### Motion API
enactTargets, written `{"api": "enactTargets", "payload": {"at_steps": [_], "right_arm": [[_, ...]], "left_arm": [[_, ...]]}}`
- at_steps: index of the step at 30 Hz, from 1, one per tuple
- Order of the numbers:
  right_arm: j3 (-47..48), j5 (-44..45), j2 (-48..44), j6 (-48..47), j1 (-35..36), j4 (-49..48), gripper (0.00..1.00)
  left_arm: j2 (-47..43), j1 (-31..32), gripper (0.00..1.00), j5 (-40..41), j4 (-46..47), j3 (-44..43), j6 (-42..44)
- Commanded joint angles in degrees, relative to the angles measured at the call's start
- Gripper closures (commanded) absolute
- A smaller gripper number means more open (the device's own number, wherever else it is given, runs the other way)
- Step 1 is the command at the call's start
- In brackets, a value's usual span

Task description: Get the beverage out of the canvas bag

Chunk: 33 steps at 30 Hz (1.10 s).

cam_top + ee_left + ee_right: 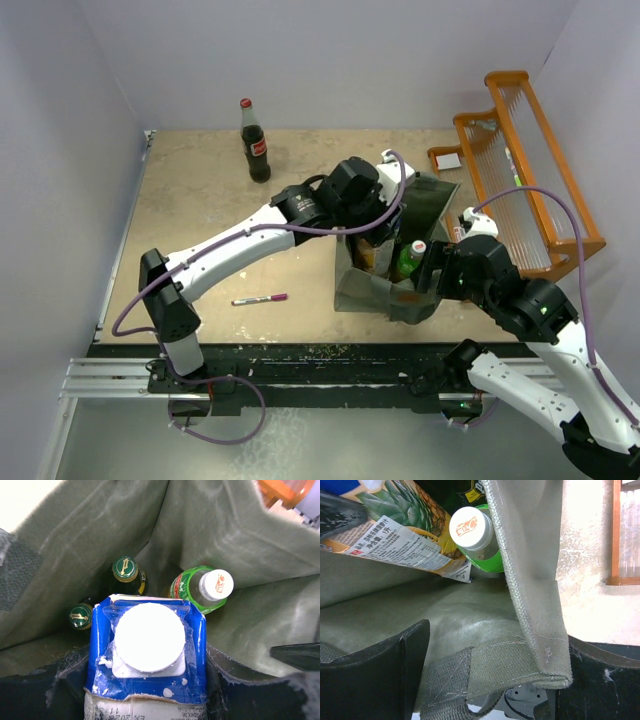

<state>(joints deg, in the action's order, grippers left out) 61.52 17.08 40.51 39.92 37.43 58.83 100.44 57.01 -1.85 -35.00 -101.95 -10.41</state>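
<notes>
The robot's left gripper will next rise from the bag, move left in the top view and go down to let go of the carton beside the cola bottle, where the tabletop is clear.
The grey-green canvas bag stands open mid-table. It holds a juice carton with a blue top and white cap, a green bottle with a white cap, and two dark bottles with green caps. My left gripper is down inside the bag, its fingers closed on the carton's sides just below the top. My right gripper is open at the bag's near right corner, with the rim and a handle strap between its fingers. The carton also shows in the right wrist view.
A cola bottle stands at the back left of the table. A pink marker lies left of the bag. The orange wooden rack lies along the right side, close to my right arm.
</notes>
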Motion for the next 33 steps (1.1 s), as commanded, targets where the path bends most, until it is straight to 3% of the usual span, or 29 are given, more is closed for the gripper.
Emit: {"api": "enactTargets", "payload": {"at_steps": [1, 14, 23, 33], "right_arm": [[0.83, 1.55, 0.66, 1.18, -0.08, -2.66, 0.15], [0.37, 1.73, 0.41, 2.45, -0.13, -2.40, 0.14], [-0.08, 1.83, 0.62, 3.05, -0.14, -2.93, 0.14], [-0.46, 1.55, 0.89, 3.50, -0.08, -3.20, 0.14]], "left_arm": [[-3.53, -0.06, 1.00, -2.61, 10.33, -11.81, -4.87], [-5.08, -0.89, 1.00, 4.36, 6.51, -26.09, -14.99], [-11.32, -7.16, 1.00, 2.34, 12.28, -24.72, -28.41], [-13.80, -11.39, 1.00, 7.28, 10.48, -34.17, -28.18]]}}
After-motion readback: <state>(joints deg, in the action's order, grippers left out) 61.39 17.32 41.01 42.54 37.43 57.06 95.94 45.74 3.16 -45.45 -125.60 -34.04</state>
